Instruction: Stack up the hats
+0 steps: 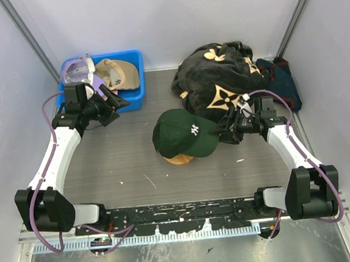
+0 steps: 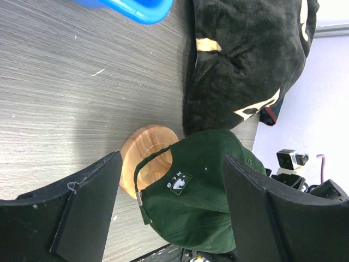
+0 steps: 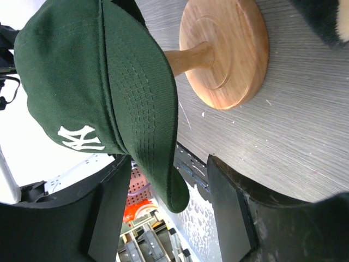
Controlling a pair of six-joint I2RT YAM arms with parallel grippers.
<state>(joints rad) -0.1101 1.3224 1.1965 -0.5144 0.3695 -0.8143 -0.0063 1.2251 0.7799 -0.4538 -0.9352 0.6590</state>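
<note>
My left gripper turns outward and down onto the tan cap's edge beside the lavender cap next, since the dark green cap (image 1: pixel 184 135) already sits on the stand.
A dark green cap (image 1: pixel 184 135) with a white logo sits on a round wooden stand (image 1: pixel 179 159) mid-table. It also shows in the left wrist view (image 2: pixel 202 185) from behind and in the right wrist view (image 3: pixel 71 71) from its brim side. My right gripper (image 1: pixel 223 130) is open, and in its own view (image 3: pixel 169 218) the brim tip hangs between the fingers, untouched. My left gripper (image 1: pixel 120 104) is open and empty by the blue bin's front edge, facing the cap (image 2: pixel 172 210). A tan cap (image 1: pixel 118 73) and a lavender cap (image 1: pixel 79 69) lie in the bin. No pink cap shows.
The blue bin (image 1: pixel 134 96) stands at the back left. A large black cloth with tan flower marks (image 1: pixel 219 78) is heaped at the back right, just behind the stand. A dark blue and red item (image 1: pixel 284 81) lies beside it by the right wall.
</note>
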